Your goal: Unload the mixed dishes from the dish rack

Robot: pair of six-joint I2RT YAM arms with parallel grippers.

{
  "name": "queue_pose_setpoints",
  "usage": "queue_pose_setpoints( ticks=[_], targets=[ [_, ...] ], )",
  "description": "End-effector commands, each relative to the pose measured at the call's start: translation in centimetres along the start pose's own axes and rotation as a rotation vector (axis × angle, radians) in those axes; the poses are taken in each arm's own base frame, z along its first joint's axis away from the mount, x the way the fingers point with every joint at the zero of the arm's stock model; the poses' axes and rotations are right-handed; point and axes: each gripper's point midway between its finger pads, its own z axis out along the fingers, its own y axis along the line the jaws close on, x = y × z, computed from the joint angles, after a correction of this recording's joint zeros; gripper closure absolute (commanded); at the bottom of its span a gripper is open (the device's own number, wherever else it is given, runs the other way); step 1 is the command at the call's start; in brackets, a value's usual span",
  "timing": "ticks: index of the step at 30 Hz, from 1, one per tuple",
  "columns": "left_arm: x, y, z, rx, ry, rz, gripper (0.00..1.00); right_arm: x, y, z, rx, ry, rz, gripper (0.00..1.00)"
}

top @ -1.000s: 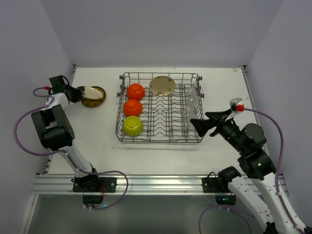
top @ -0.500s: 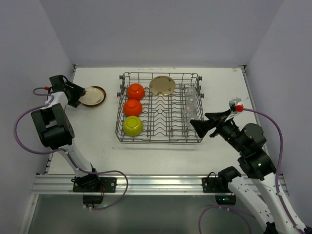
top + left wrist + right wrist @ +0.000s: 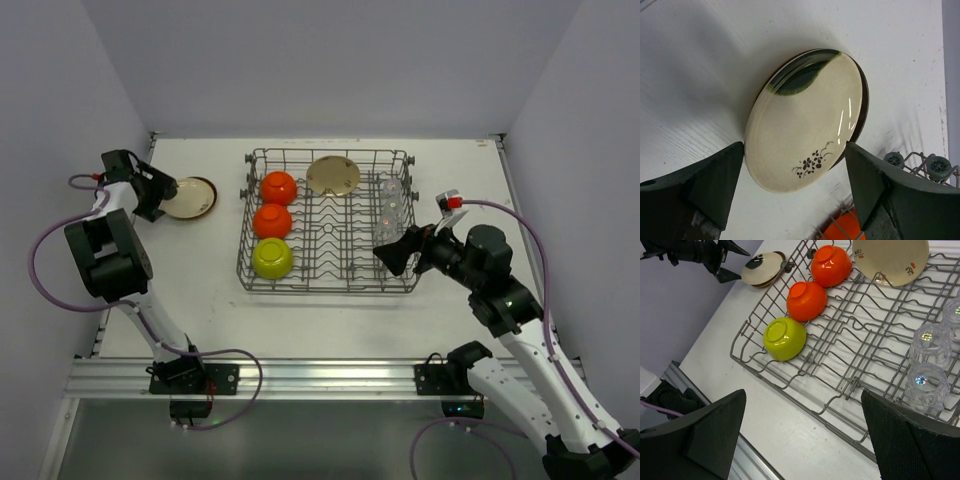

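Observation:
My right gripper turns and moves outward past the glasses (image 3: 390,205) onto the racked beige plate's upper rim (image 3: 350,162) next. The plate stands on edge, which leaves that rim exposed.
The grey wire dish rack (image 3: 328,275) holds two orange bowls (image 3: 279,187) (image 3: 272,220), a yellow-green bowl (image 3: 272,258), a beige plate (image 3: 333,175) on edge and clear glasses (image 3: 390,205). Left of the rack, a beige plate with a dark flower pattern (image 3: 805,125) lies flat on another plate, whose dark rim shows under it. My left gripper (image 3: 795,147) is open, its fingers either side of that plate's near edge and off it. My right gripper (image 3: 803,395) hangs open and empty over the rack's front right edge, near the glasses (image 3: 927,347).
White walls close in the table on three sides. A metal rail (image 3: 300,375) runs along the near edge by the arm bases. The rack's grey knobs (image 3: 937,164) and an orange bowl (image 3: 840,227) lie just right of the left gripper.
My left gripper has opened and let go of the plate, which went from tilted to flat on the dark plate under it. My right arm has swung left, closer over the rack.

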Motion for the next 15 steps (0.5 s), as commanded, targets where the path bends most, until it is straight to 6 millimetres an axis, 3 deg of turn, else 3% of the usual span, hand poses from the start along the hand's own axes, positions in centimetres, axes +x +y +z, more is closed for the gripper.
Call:
queue_pose_setpoints(
  ticks=[1, 6, 10, 15],
  targets=[
    [0.1, -1.8, -0.2, 0.027, 0.021, 0.043, 0.14, -1.5, 1.4, -0.5, -0.051, -0.028, -0.019, 0.01],
    [0.6, -1.5, 0.1, 0.003, 0.029, 0.047, 0.13, -0.8, 1.2, -0.6, -0.046, -0.014, -0.022, 0.01],
    [0.8, -1.6, -0.2, 0.003, 0.025, 0.050, 0.01, -0.4, 0.7, -0.5, -0.025, 0.010, -0.023, 0.01],
    [-0.1, -2.6, -2.1, 0.014, -0.018, 0.072, 0.00, -0.1, 0.1, -0.1, 0.005, 0.038, -0.019, 0.01]
  ],
)
